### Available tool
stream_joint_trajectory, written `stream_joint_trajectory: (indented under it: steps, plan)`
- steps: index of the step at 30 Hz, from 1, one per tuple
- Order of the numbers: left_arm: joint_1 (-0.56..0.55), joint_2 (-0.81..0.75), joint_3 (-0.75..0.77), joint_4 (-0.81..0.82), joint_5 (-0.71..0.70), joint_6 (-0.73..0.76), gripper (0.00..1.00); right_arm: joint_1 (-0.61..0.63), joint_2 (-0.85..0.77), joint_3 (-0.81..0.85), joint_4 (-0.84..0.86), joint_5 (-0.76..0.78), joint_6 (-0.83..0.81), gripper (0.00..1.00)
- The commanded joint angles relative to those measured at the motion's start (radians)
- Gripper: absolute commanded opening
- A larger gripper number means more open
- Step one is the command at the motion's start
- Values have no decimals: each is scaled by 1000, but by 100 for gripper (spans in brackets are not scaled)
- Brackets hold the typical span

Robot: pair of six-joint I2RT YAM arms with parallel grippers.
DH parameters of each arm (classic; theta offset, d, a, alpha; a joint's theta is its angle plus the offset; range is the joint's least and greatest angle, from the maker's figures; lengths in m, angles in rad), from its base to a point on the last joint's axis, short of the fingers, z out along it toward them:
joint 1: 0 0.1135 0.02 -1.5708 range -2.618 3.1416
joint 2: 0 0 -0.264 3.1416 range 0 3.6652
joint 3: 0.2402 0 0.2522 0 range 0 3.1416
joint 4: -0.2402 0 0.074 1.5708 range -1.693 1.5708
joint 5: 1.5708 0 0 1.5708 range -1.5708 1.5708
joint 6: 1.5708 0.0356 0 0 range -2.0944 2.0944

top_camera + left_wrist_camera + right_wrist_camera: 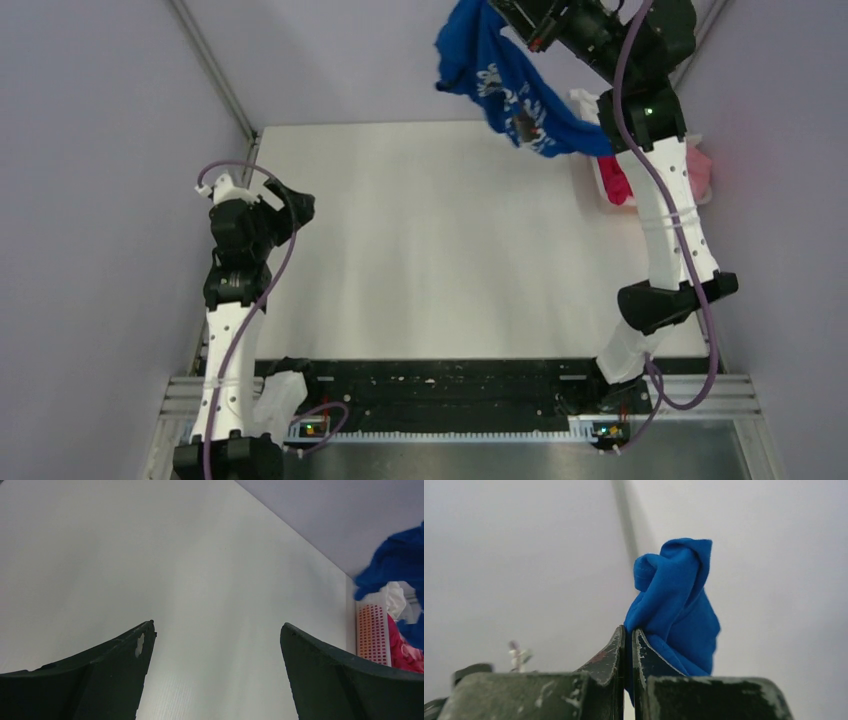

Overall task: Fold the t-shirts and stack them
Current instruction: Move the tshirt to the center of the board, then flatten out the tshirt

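The blue t-shirt's edge away from the basket is next for my left gripper, which will lower and move back onto it, since my right gripper holds just one bunched fold.
A royal blue t-shirt [510, 90] with white print hangs in the air at the back right, over the table's far edge. My right gripper [629, 630] is shut on a bunched fold of it [676, 605], raised high near the top of the overhead view. More t-shirts, magenta [615, 180] and pale pink [700, 170], lie in the basket at the right; the magenta one [405, 647] also shows in the left wrist view. My left gripper [217, 627] stands open over bare table at the left, holding nothing.
A white lattice basket [372, 632] stands at the table's back right edge, partly hidden by the right arm [670, 220]. The white table [430, 240] is walled in on the left, the right and at the back.
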Motion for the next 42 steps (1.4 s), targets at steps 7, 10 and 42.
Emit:
stream_joint_trajectory:
  steps: [7,10,42]
  plan:
    - [-6,-67,4,-91,4,-53,99,76,-260,-390,66,84,0,0]
    - [-5,-68,-11,-105,18,-68,99,67,-386,-689,30,320,-55,0]
    - [-236,694,-48,-246,-147,-135,81,282,-411,-1509,-45,712,-67,99]
